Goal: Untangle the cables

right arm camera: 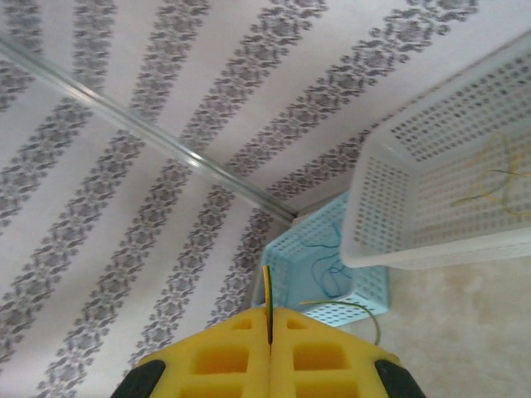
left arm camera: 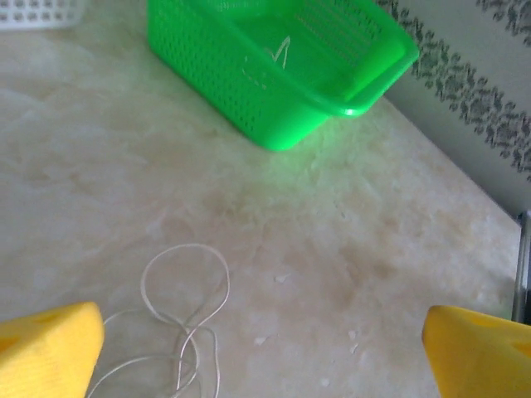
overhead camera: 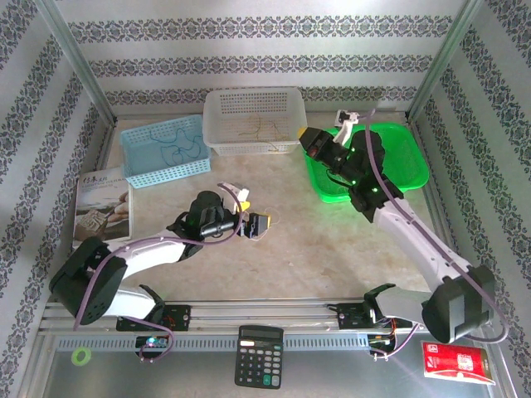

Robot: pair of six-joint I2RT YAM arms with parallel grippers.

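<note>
My right gripper swings outward over the white basket next and releases the thin yellow-green cable, since that basket of yellow and yellow-green cables lies outward beside the gripper.
A whitish cable lies in loose loops on the table, just ahead of my left gripper's left finger. My left gripper stands wide open above the table, its yellow fingers far apart with nothing between them. My right gripper is raised by the right end of the white basket, its pads shut on a thin yellow-green cable that sticks up between them. Yellow and yellow-green cables lie in the white basket. A dark blue cable lies in the light blue basket.
A green tray stands at the back right under the right arm, with a pale strand inside. A booklet lies at the left. A calculator and a red packet sit at the near edge.
</note>
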